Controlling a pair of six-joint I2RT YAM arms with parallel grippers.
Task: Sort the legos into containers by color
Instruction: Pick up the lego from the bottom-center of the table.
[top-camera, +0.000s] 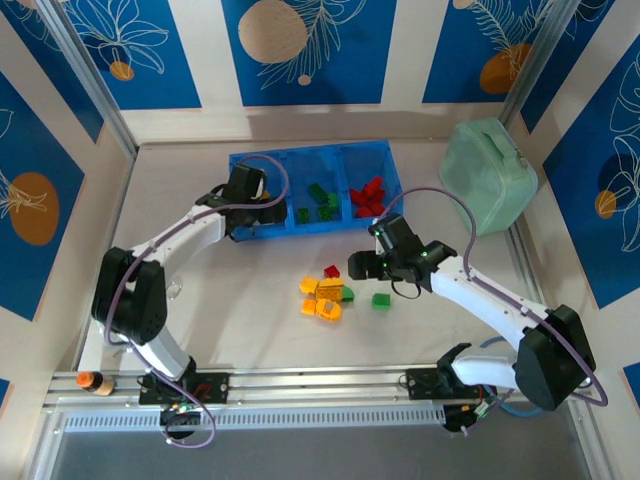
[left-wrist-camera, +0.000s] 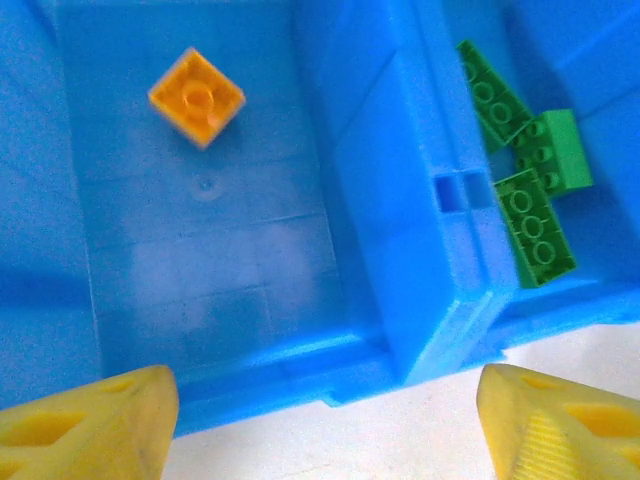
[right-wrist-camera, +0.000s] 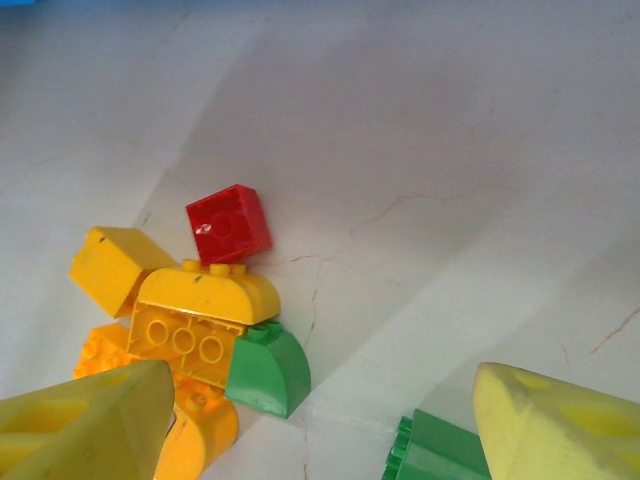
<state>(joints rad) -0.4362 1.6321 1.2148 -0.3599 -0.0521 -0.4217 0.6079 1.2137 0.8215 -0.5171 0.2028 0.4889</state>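
The rounded yellow-orange lego (top-camera: 328, 311) (right-wrist-camera: 203, 432) lies along the near edge of the cluster, so next I need to swing my right gripper back over it, turn the fingers, and lower them on both sides of it.
The blue tray (top-camera: 262, 165) has three compartments. One orange brick (left-wrist-camera: 197, 96) lies in the left compartment, green bricks (left-wrist-camera: 525, 170) in the middle one, and red bricks (top-camera: 370, 197) in the right one. My left gripper (left-wrist-camera: 325, 425) hangs open over the tray's near wall (left-wrist-camera: 270, 375), with nothing between its yellow fingers. On the table lies a loose cluster: yellow-orange bricks (right-wrist-camera: 195, 310), a small red brick (right-wrist-camera: 228, 224) and a curved green brick (right-wrist-camera: 268, 372), with another green brick (right-wrist-camera: 435, 455) to the right. My right gripper (right-wrist-camera: 320, 430) stands open just above them, empty.
A pale mint-green case (top-camera: 487, 175) stands at the back right beside the tray. Pillars and patterned walls enclose the table. A small orange-capped object (top-camera: 90, 382) sits by the front rail at the left.
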